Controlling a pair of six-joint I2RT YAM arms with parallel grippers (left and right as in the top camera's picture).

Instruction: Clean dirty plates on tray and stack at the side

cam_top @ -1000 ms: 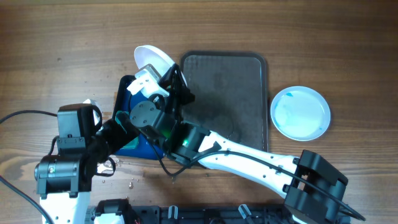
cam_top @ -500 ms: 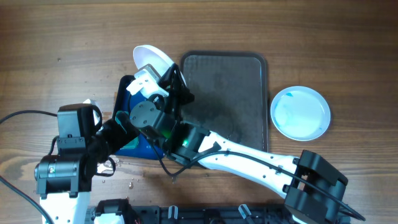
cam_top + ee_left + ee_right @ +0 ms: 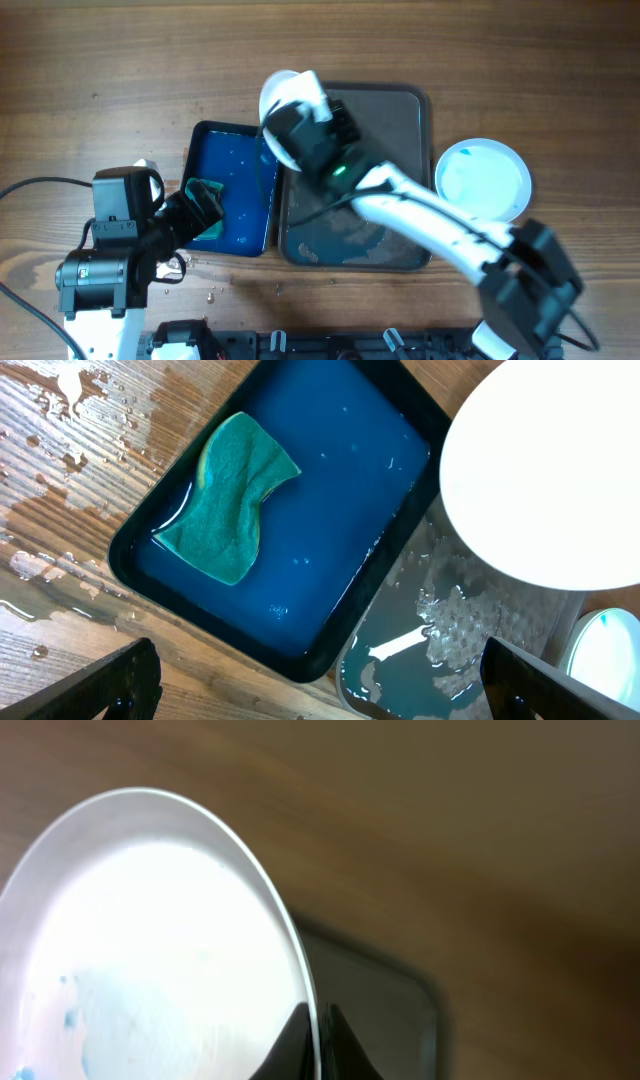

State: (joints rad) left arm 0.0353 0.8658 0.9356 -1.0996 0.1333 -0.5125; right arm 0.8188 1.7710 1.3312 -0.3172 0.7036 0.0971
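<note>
Next, my right gripper will swing the tilted white plate across the tray, levelling it, then down onto the second plate point(image 3: 483, 181), since that one lies at the side.
My right gripper point(image 3: 300, 125) is shut on the rim of a white plate point(image 3: 283, 92) and holds it tilted over the far left corner of the dark grey tray point(image 3: 390, 130). In the right wrist view the fingers point(image 3: 315, 1040) pinch the plate's edge point(image 3: 150, 940), with faint blue specks at its lower left. My left gripper point(image 3: 198, 207) is open and empty over the blue water basin point(image 3: 235, 160). A green sponge point(image 3: 230, 495) lies in the basin point(image 3: 330, 490), apart from my left fingers point(image 3: 320, 690). A second plate point(image 3: 482, 181), bluish inside, lies right of the tray.
The tray's near end holds a puddle of water point(image 3: 330, 240), which also shows in the left wrist view point(image 3: 440, 650). Water drops wet the wood near the basin's left side point(image 3: 60, 420). The left arm's base point(image 3: 100, 270) stands at the front left.
My right arm has swung right from over the blue basin to the tray's far left corner, carrying the white plate. The basin is now uncovered. My left arm has not moved.
</note>
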